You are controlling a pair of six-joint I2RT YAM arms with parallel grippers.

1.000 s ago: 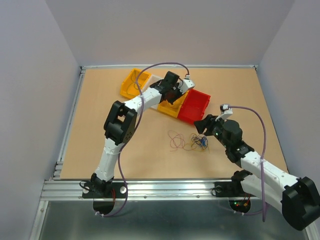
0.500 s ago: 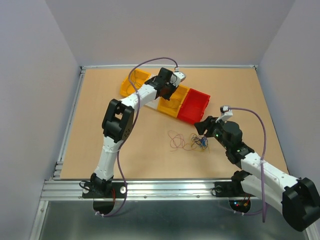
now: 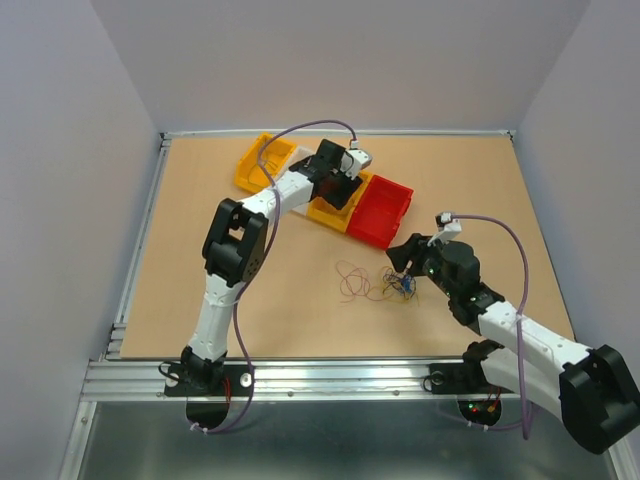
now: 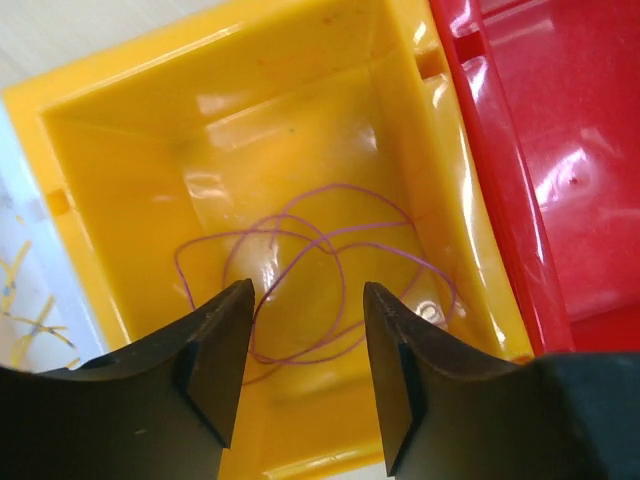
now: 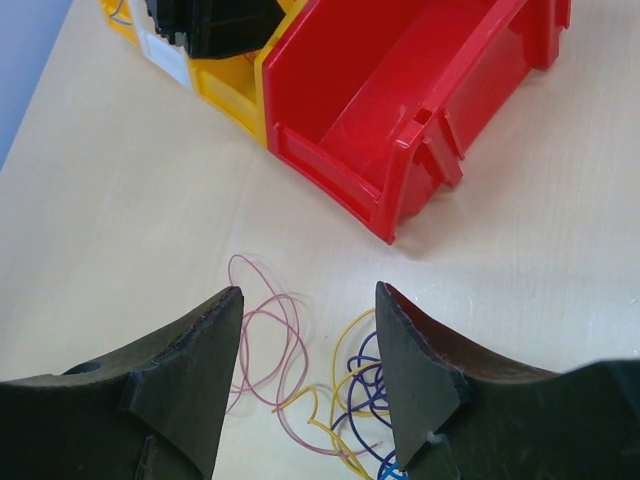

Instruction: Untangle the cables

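The dark purple wire is tangled with the yellow one below my open fingertips, so I will lower my right gripper slightly back onto its loops (image 3: 397, 283) (image 5: 370, 389) next.
The cables (image 3: 385, 284) lie as a loose bunch on the table. In the right wrist view they show as pink loops (image 5: 266, 338) beside tangled yellow and blue wires (image 5: 362, 392). My right gripper (image 3: 404, 258) (image 5: 308, 292) hovers open just over the bunch, with nothing between its fingers. One purple wire (image 4: 343, 186) lies coiled on the floor of a yellow bin (image 4: 120, 120). My left gripper (image 3: 343, 183) (image 4: 307, 290) hangs open above that bin (image 3: 328, 210), holding nothing.
A red bin (image 3: 382, 215) (image 5: 400, 100) stands to the right of the yellow one. A white bin (image 4: 20, 280) with yellow wire in it and another yellow bin (image 3: 255, 165) stand to its left. Walls enclose the table.
My left gripper has opened over the yellow bin, and the purple wire now lies inside. The row of bins has slid slightly left. My right gripper has barely moved.
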